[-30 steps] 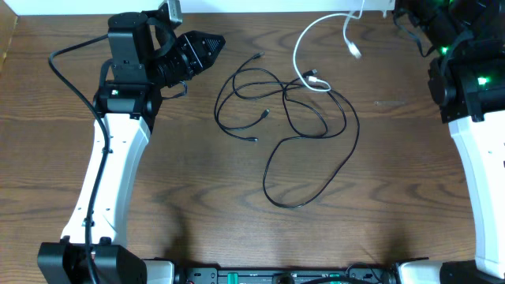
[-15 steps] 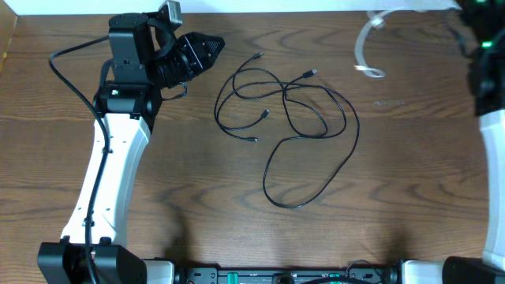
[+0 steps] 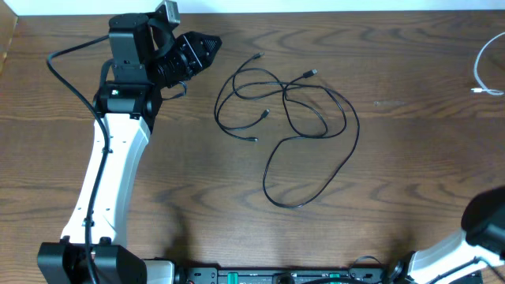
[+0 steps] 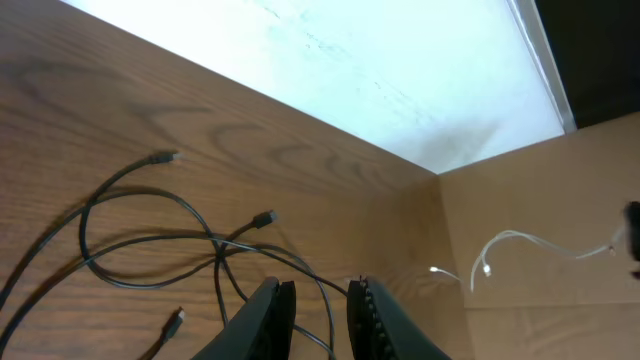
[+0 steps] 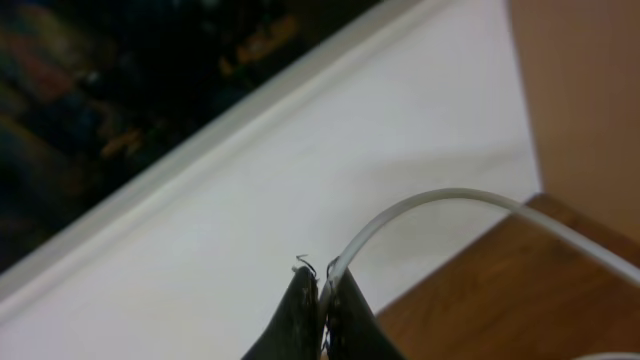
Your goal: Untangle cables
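Note:
The right gripper's white cable [image 3: 483, 75] goes down toward the tabletop's far corner next and is released there. That corner lies bare and well clear of the black loops.
Two black cables [image 3: 304, 134] lie in loose loops on the wooden table; their loops also show in the left wrist view [image 4: 150, 245]. The white cable [image 3: 483, 75] hangs at the far right edge of the overhead view, clear of the black ones, and shows small in the left wrist view [image 4: 520, 245]. My right gripper [image 5: 322, 285] is shut on the white cable [image 5: 440, 205], held up over the table's right side; it is out of the overhead view. My left gripper [image 3: 211, 43] hovers left of the black loops, jaws slightly apart and empty [image 4: 318, 300].
The table's far edge meets a white wall [image 4: 400, 70]. Only part of the right arm [image 3: 481, 229] shows at the bottom right of the overhead view. The left arm [image 3: 110, 166] runs along the table's left side.
My right gripper has pulled the white cable to the right, out of the black loops and off to the right edge. The left arm has not moved.

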Controlling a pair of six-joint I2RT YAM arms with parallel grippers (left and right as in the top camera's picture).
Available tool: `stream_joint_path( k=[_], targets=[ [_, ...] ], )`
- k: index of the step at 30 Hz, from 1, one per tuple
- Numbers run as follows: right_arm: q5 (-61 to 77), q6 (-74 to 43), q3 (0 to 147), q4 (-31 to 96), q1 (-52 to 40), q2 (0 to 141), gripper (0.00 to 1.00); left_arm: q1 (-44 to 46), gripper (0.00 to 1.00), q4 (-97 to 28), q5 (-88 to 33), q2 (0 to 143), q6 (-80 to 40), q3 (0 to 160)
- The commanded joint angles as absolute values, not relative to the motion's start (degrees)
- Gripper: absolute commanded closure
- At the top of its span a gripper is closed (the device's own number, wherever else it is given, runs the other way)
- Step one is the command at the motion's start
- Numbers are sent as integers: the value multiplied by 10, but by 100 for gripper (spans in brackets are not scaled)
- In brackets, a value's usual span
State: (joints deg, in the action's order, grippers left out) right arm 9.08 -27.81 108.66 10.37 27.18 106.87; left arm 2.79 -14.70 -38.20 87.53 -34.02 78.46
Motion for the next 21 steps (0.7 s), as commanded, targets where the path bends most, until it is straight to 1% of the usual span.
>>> stream_joint_path(
  k=[1,6,8,10,13,14,15,16,17,18,21],
  targets=[
    [11,-293,1095,23,267,1143,98,29,76,-145,-364,865,-330,797],
    [-97,-334,1095,-139,252,1242,99,29,76,-146,-363,865,-330,797],
    [-129,-334,1095,-181,245,1275,98,29,76,-146,-363,865,-330,797],
    [-143,-334,1095,-186,242,1299,98,29,76,-147,-355,865,-330,797],
    [-144,-334,1095,-157,241,1331,98,30,76,-152,-338,865,-330,797],
    [-143,-334,1095,-121,241,1350,73,30,76,-155,-335,865,-330,797],
    [-139,-334,1095,-102,241,1357,50,30,76,-155,-335,865,-330,797],
    [-133,-332,1095,-85,241,1362,23,30,76,-156,-335,865,-330,797],
    [-128,-329,1095,-66,241,1366,1,30,76,-156,-335,865,-330,797],
    [-115,-310,1095,-41,242,1366,1,30,76,-156,-335,865,-330,797],
    [-69,-260,1095,-17,242,1355,1,30,76,-156,-333,865,-330,797]
  ],
)
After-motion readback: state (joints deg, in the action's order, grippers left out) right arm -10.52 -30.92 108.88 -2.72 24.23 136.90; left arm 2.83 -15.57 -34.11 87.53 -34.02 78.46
